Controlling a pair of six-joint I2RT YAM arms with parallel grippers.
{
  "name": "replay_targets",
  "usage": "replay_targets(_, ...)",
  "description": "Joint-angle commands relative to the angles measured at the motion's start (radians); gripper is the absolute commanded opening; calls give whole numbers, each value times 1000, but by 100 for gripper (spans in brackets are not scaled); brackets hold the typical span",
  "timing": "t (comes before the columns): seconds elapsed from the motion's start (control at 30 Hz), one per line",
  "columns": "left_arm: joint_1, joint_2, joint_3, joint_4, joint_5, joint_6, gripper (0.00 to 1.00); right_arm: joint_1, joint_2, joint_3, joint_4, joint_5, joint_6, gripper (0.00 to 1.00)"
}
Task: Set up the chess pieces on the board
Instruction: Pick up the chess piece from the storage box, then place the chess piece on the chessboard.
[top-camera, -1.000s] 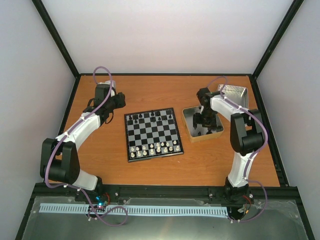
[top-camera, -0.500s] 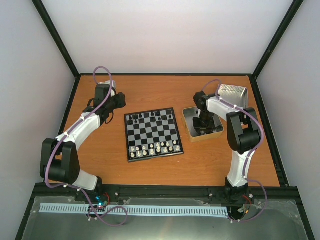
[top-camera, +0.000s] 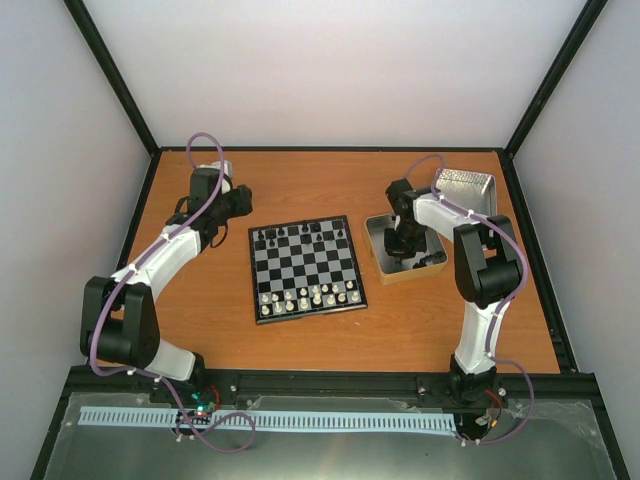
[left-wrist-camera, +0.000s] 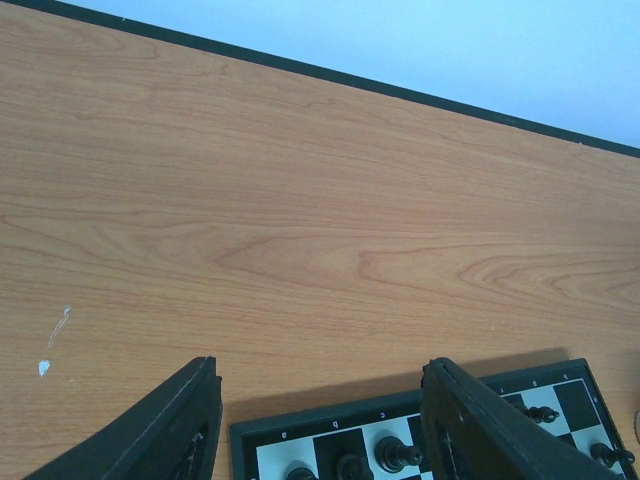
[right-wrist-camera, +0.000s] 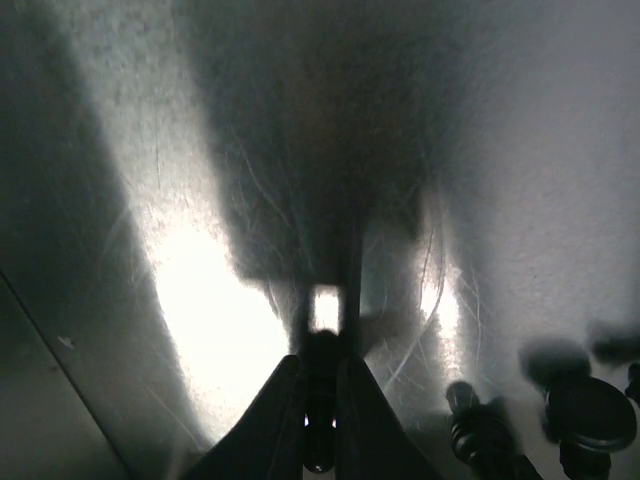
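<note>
My right gripper will next lift over the tray's side, move across, lower and release, because the gap among the black pieces is to the left of my right gripper in the top view.
The board (top-camera: 305, 268) lies mid-table, with black chess pieces (top-camera: 300, 233) on its far rows. My right gripper (top-camera: 400, 243) is down inside the metal tin tray (top-camera: 380, 228). In the right wrist view it (right-wrist-camera: 320, 365) is shut on a small black chess piece (right-wrist-camera: 320, 430), just above the tray floor (right-wrist-camera: 200, 150). More black pieces (right-wrist-camera: 480, 430) lie loose to its right. My left gripper (top-camera: 243, 205) hovers by the board's far left corner. In the left wrist view it (left-wrist-camera: 318, 372) is open and empty over the board's border (left-wrist-camera: 330, 418), above black pieces (left-wrist-camera: 397, 455).
White pieces (top-camera: 305, 296) stand on the board's near rows. A second metal tin (top-camera: 466, 187) stands tilted at the back right, behind the tray. Black frame rails edge the wooden table (top-camera: 330, 180).
My right gripper has gone from open to shut, closing on a black piece in the tray, and shifted slightly left. The left arm has not moved.
</note>
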Motion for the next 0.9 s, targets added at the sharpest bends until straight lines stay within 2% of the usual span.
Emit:
replay_targets(0.0, 5, -18, 21, 35, 10, 19, 56, -7, -6, 9, 97, 22, 46, 5)
replay_targets(0.33, 5, -25, 14, 45, 83, 26, 56, -14, -37, 89, 83, 5, 53, 3)
replay_targets(0.53, 5, -25, 11, 46, 89, 23, 56, -1, -56, 226, 0, -68, 33, 3)
replay_targets(0.67, 4, -22, 2, 27, 74, -1, 56, 77, -32, 350, -49, -85, 15, 3)
replay_targets(0.87, 5, -30, -35, -7, 53, -48, 56, 245, 109, 573, -86, -69, -14, 4)
